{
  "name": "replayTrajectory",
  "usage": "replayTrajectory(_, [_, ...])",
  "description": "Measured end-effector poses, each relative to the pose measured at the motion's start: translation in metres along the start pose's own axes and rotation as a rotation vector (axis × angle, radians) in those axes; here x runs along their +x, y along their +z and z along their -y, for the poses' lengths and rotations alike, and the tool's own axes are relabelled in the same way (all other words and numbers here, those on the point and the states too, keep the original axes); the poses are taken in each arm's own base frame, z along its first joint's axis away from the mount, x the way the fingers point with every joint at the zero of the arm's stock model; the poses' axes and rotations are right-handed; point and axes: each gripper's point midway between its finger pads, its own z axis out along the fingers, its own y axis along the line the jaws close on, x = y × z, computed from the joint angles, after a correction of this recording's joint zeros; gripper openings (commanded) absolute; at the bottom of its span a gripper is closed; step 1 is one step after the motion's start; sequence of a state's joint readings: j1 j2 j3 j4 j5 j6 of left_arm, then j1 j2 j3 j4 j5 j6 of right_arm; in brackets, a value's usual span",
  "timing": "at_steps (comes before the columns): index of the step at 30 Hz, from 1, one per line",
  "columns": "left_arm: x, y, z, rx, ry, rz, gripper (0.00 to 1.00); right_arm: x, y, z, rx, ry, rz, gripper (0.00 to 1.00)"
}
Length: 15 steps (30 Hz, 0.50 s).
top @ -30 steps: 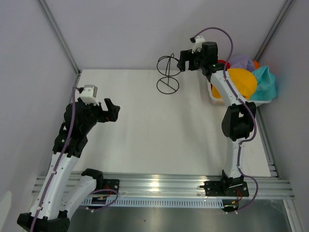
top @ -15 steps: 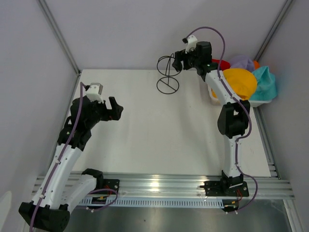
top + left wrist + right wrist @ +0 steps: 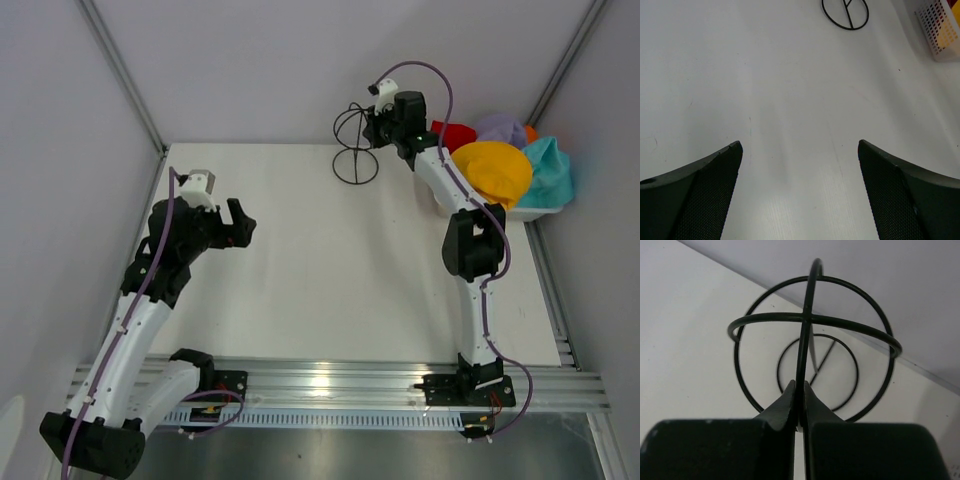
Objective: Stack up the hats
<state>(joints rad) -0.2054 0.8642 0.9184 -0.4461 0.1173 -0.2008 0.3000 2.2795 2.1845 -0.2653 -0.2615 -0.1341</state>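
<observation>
The stand will next be turned by my right gripper and carried back to the near side of the basket.
The hats lie heaped in a white mesh basket (image 3: 445, 203) at the far right: a yellow hat (image 3: 495, 170) on top, a teal hat (image 3: 550, 172) beside it, and a lavender hat (image 3: 500, 128) and a red hat (image 3: 455, 133) behind. My right gripper (image 3: 372, 128) (image 3: 798, 386) is shut on a vertical hoop wire of the black wire stand (image 3: 355, 168) (image 3: 810, 320), left of the basket. Over the bare tabletop at the left, my left gripper (image 3: 240, 222) (image 3: 800, 147) is open with nothing between its fingers.
The stand's round base (image 3: 845, 11) and a corner of the basket (image 3: 939, 30) show at the top of the left wrist view. Grey walls close in the white table (image 3: 300, 270) at the back and sides. A metal rail (image 3: 330, 385) runs along the near edge.
My right gripper reached left to the wire stand and shut on its hoop; the stand has shifted slightly right. The left arm sank a little, jaws still open.
</observation>
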Motion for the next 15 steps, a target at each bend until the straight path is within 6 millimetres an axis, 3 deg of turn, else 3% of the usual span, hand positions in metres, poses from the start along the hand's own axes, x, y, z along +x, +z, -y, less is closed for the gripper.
replayTrajectory(2, [-0.002, 0.000, 0.001, 0.001, 0.001, 0.005, 0.99, 0.003, -0.004, -0.002, -0.002, 0.007, -0.005, 0.00])
replayTrajectory(5, [-0.007, -0.001, 0.002, 0.006, 0.003, 0.016, 1.00, 0.014, -0.033, -0.009, 0.001, 0.017, -0.038, 0.00])
replayTrajectory(15, [-0.016, -0.012, 0.010, 0.043, 0.010, 0.052, 0.99, 0.054, -0.176, -0.075, 0.025, 0.055, -0.153, 0.00])
